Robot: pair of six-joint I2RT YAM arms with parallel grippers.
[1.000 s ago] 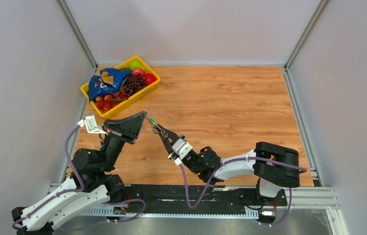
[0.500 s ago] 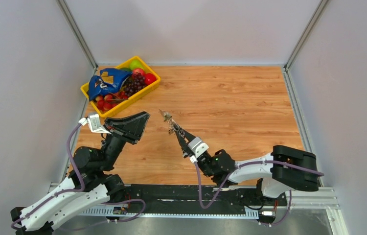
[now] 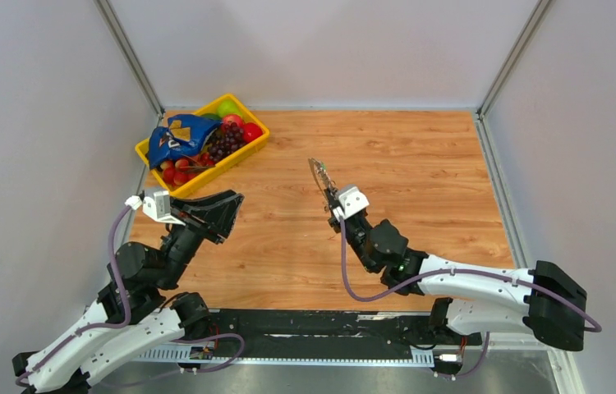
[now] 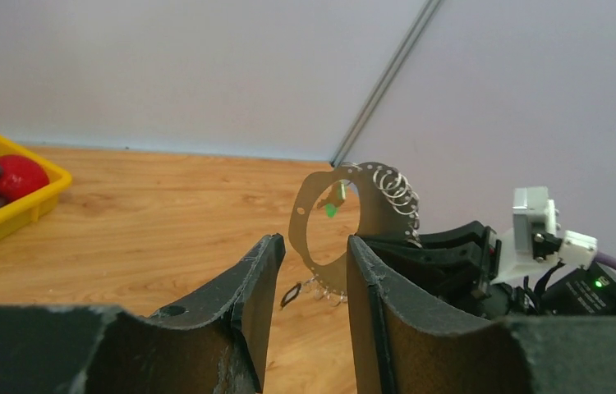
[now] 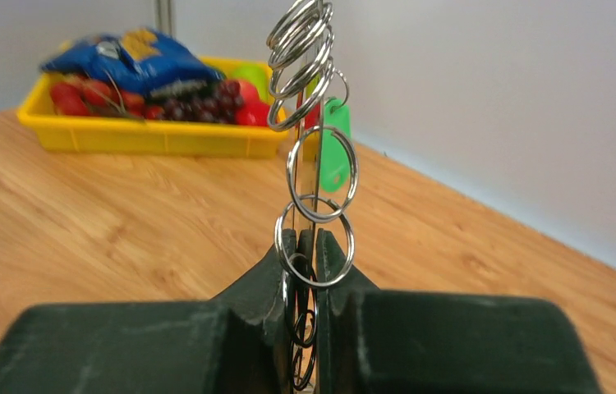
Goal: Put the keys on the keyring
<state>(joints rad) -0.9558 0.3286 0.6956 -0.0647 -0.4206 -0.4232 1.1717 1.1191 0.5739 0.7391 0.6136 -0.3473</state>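
The right gripper is above clear wood in the middle of the table, so next it should lower there, tilt its fingers downward and release the keyring (image 3: 319,172) on the table.
The keyring (image 3: 319,172) is a flat grey loop hung with silver rings along its edge. My right gripper (image 3: 327,190) is shut on its right-hand edge and holds it upright above the middle of the table. In the right wrist view the keyring (image 5: 298,49) rises edge-on from my right gripper (image 5: 309,246), with one small green key (image 5: 333,160) hanging behind it. My left gripper (image 3: 235,201) stands open and empty, well to the left of the ring. From the left wrist, the keyring (image 4: 370,222) and the green key (image 4: 330,210) show beyond my left gripper (image 4: 313,263).
A yellow basket (image 3: 206,174) of fruit with a blue snack bag (image 3: 175,135) sits at the back left, also visible as the basket (image 5: 149,135) in the right wrist view. Grey walls enclose the wooden table on three sides.
My left gripper has opened and drawn back slightly to the left. The right arm has carried the keyring away from it, to the right and farther up the table.
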